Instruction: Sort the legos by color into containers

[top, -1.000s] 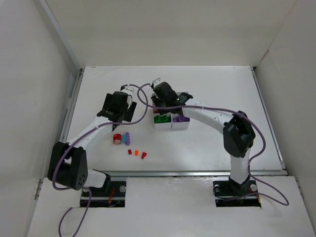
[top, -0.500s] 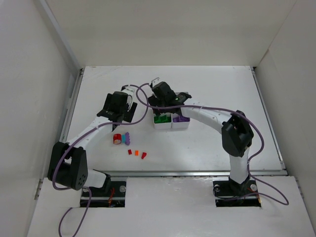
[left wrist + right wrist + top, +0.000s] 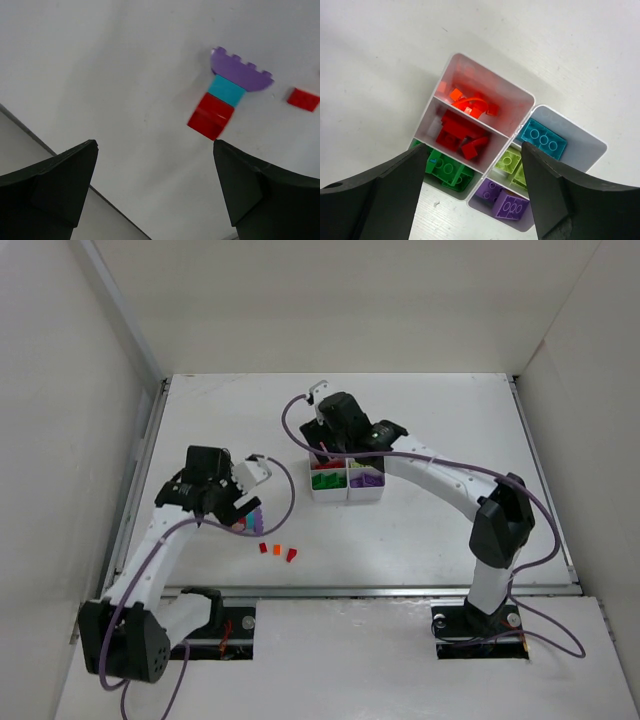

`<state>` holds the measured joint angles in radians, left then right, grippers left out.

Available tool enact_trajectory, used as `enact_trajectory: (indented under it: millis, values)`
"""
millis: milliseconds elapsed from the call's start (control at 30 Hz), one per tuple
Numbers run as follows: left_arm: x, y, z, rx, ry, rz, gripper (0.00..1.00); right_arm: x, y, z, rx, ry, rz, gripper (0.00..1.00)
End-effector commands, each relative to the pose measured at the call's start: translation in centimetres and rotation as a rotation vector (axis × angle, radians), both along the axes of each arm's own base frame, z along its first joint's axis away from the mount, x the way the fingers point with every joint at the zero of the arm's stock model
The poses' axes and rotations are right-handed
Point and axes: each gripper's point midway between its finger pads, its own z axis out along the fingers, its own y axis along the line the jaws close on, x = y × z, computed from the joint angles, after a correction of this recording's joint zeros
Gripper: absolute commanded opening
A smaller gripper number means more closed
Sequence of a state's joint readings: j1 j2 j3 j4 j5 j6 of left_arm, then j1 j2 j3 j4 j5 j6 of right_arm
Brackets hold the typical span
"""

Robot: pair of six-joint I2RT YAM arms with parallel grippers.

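Observation:
The stack lies slanted and toward the right in the wrist view, so my left gripper needs to turn and lower onto the stack's red end brick next.
The white six-compartment tray point(image 3: 331, 496) holds sorted legos. In the right wrist view the tray point(image 3: 470, 67) shows orange point(image 3: 470, 97), red point(image 3: 457, 134), green point(image 3: 447, 170), cyan point(image 3: 541, 137), yellow-green point(image 3: 511, 164) and purple point(image 3: 504, 201) bricks. My right gripper point(image 3: 474, 150) hangs open and empty above it, and also shows in the top view point(image 3: 335, 445). A stack of purple point(image 3: 241, 75), cyan point(image 3: 227, 90) and red point(image 3: 211, 116) bricks lies on the table. My left gripper point(image 3: 155, 170) is open and empty, above and just short of the stack. In the top view the left gripper point(image 3: 235, 510) partly hides the stack point(image 3: 255, 515).
Three small loose bits lie near the front edge: red point(image 3: 263, 548), orange point(image 3: 277, 549) and red point(image 3: 291, 555). One red bit shows right of the stack point(image 3: 303, 99). The table's left edge rail point(image 3: 140, 475) runs close to the left arm. White walls enclose the table.
My left arm has swung back and down toward the near left, its gripper now over the brick stack. My right gripper has risen over the tray.

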<state>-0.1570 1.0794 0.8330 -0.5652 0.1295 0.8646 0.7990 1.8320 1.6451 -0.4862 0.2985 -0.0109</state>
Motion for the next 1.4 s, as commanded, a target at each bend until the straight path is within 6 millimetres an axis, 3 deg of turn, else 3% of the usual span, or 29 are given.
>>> enact_trajectory:
  millis: [0, 200, 300, 367, 467, 500, 533, 600, 633, 733, 800, 900, 967, 1000, 1033, 1067, 1133, 1167, 1233, 1300, 1367]
  values:
    - [-3.8, -1.2, -2.5, 0.064, 0.09, -0.296, 1.0, 0.2, 0.7, 2.6, 0.052, -0.056, 0.039, 0.81]
    - [-4.2, -2.4, -6.0, 0.057, 0.26, -0.313, 1.0, 0.0, 0.5, 2.1, 0.044, -0.059, 0.044, 0.81]
    - [-3.9, -2.2, -7.4, 0.073, 0.331, -0.287, 0.84, 0.0, 0.5, 2.3, 0.05, -0.065, 0.044, 0.81]
    - [-3.7, -1.9, -8.2, 0.087, 0.338, -0.268, 0.79, -0.2, 0.3, 1.8, 0.042, -0.056, 0.044, 0.81]
    - [-3.4, -1.6, -8.3, 0.107, 0.322, -0.271, 0.57, -0.3, 0.2, 1.8, 0.048, -0.053, 0.039, 0.81]
    - [-3.2, -1.7, -8.3, 0.107, 0.313, -0.271, 0.47, -0.4, 0.1, 2.3, 0.056, -0.061, 0.039, 0.81]
    - [-3.1, -1.7, -8.3, 0.11, 0.311, -0.279, 0.27, -0.5, -0.1, 2.0, 0.052, -0.055, 0.026, 0.81]
    - [-2.8, -1.8, -7.7, 0.108, 0.29, -0.279, 0.07, -0.5, -0.1, 2.0, 0.052, -0.055, 0.026, 0.81]
    - [-2.7, -1.8, -7.5, 0.107, 0.278, -0.278, 0.02, -0.5, -0.2, 2.4, 0.059, -0.061, 0.026, 0.81]
    - [-2.2, -1.9, -6.6, 0.089, 0.245, -0.265, 0.0, -0.5, -0.1, 2.4, 0.066, -0.058, 0.021, 0.82]
    - [-1.6, -2.1, -5.5, 0.055, 0.197, -0.225, 0.0, -0.5, -0.3, 2.4, 0.062, -0.062, 0.014, 0.85]
    - [1.0, -3.2, -1.7, -0.006, 0.058, -0.194, 0.0, -0.4, 0.1, 4.9, 0.12, -0.086, 0.038, 0.88]
    - [2.7, -4.0, 1.5, -0.061, -0.052, -0.166, 0.0, 0.0, -0.7, 7.2, 0.186, -0.097, 0.048, 0.89]
    - [3.9, -4.5, 4.1, -0.093, -0.158, -0.168, 0.0, 0.3, -1.1, 8.2, 0.226, -0.098, 0.04, 0.92]
    - [4.5, -5.0, 5.7, -0.122, -0.219, -0.176, 0.0, -0.1, -0.5, 9.2, 0.288, -0.082, 0.1, 0.93]
    - [5.3, -5.5, 8.3, -0.153, -0.327, -0.185, 0.0, 0.6, -1.7, 10.9, 0.36, -0.1, 0.116, 0.95]
    - [5.5, -6.8, 11.0, -0.213, -0.425, -0.243, 0.0, -0.1, -1.4, 12.7, 0.489, -0.088, 0.25, 0.99]
    - [5.7, -7.3, 12.3, -0.233, -0.473, -0.265, 0.0, -1.2, -0.7, 14.9, 0.599, -0.1, 0.427, 0.99]
    - [5.9, -8.6, 14.9, -0.299, -0.564, -0.314, 0.0, -3.1, 0.4, 15.1, 0.658, -0.069, 0.569, 0.99]
    - [5.8, -9.6, 15.7, -0.324, -0.591, -0.357, 0.0, -4.7, 1.8, 15.8, 0.681, -0.038, 0.702, 0.99]
    - [5.9, -10.7, 16.4, -0.347, -0.603, -0.386, 0.0, -5.0, 3.2, 15.0, 0.7, 0.02, 0.771, 0.99]
